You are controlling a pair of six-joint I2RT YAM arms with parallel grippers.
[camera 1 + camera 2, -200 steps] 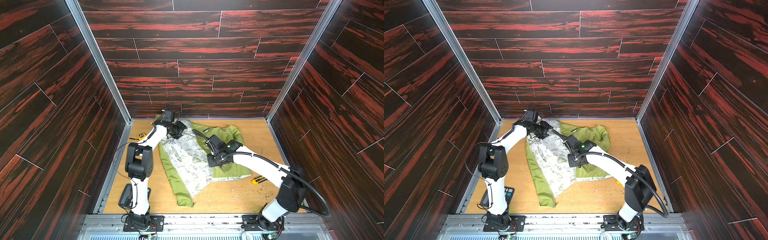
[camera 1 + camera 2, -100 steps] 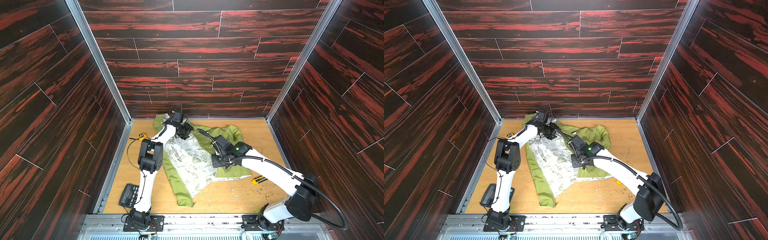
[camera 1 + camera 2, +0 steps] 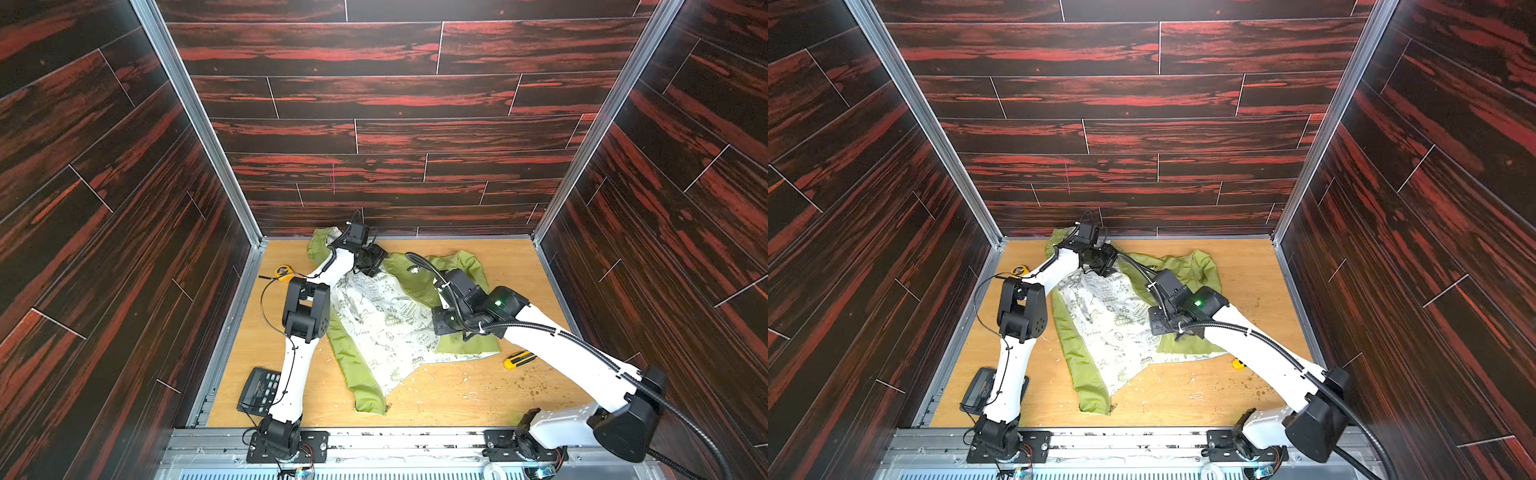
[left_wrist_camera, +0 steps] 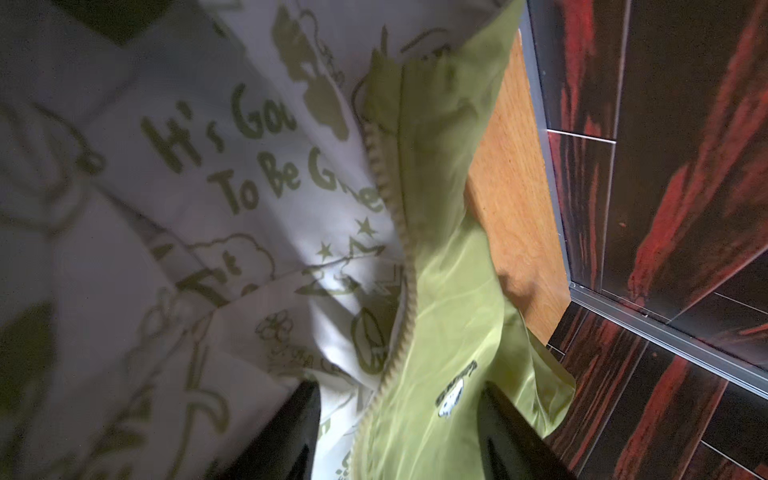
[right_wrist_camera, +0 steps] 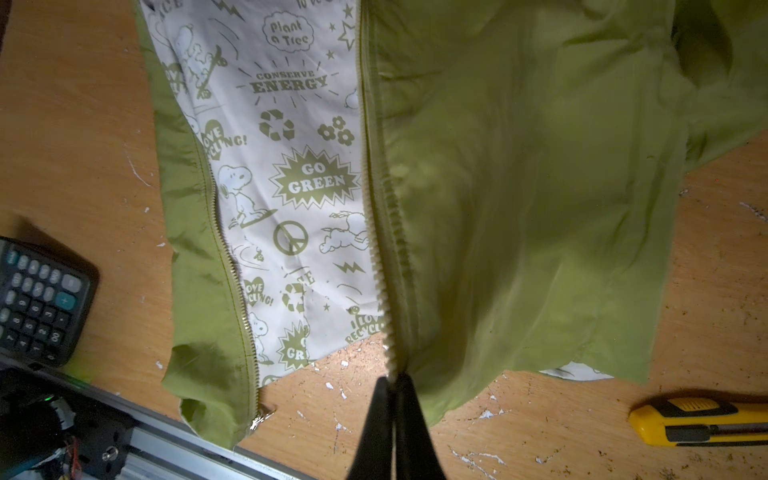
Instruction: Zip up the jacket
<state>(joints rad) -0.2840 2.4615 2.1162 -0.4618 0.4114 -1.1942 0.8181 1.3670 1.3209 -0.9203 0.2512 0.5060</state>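
Note:
My right gripper next draws the held zipper end across and down onto the lining (image 5: 284, 352) beside the other zipper edge to release it. This is because the edges lie far apart.
The lime-green jacket (image 3: 453, 349) (image 3: 1075, 357) lies open on the table, its white printed lining (image 3: 382, 328) facing up. My left gripper (image 3: 370, 270) (image 3: 1104, 270) (image 4: 399, 388) hangs open at the collar end. Its fingers straddle one zipper edge (image 4: 399, 216) and the small chest logo (image 4: 451, 401), gripping nothing. My right gripper (image 3: 436, 328) (image 3: 1154, 328) (image 5: 392, 380) is shut on the lower end of that same zipper edge (image 5: 382, 249), holding it off the table. The other zipper edge (image 5: 228, 270) lies flat, with the metal slider (image 5: 259, 419) at its bottom end.
A black calculator (image 3: 259, 390) (image 5: 37, 299) lies at the front left beside the left arm. A yellow utility knife (image 3: 519, 359) (image 5: 698, 419) lies right of the jacket's hem. A yellow tape measure (image 3: 283, 272) sits at the left wall. Dark walls enclose three sides.
My left gripper has moved right along the collar end and its elbow has swung in over the table. The right gripper keeps its hold and has moved a little to the right.

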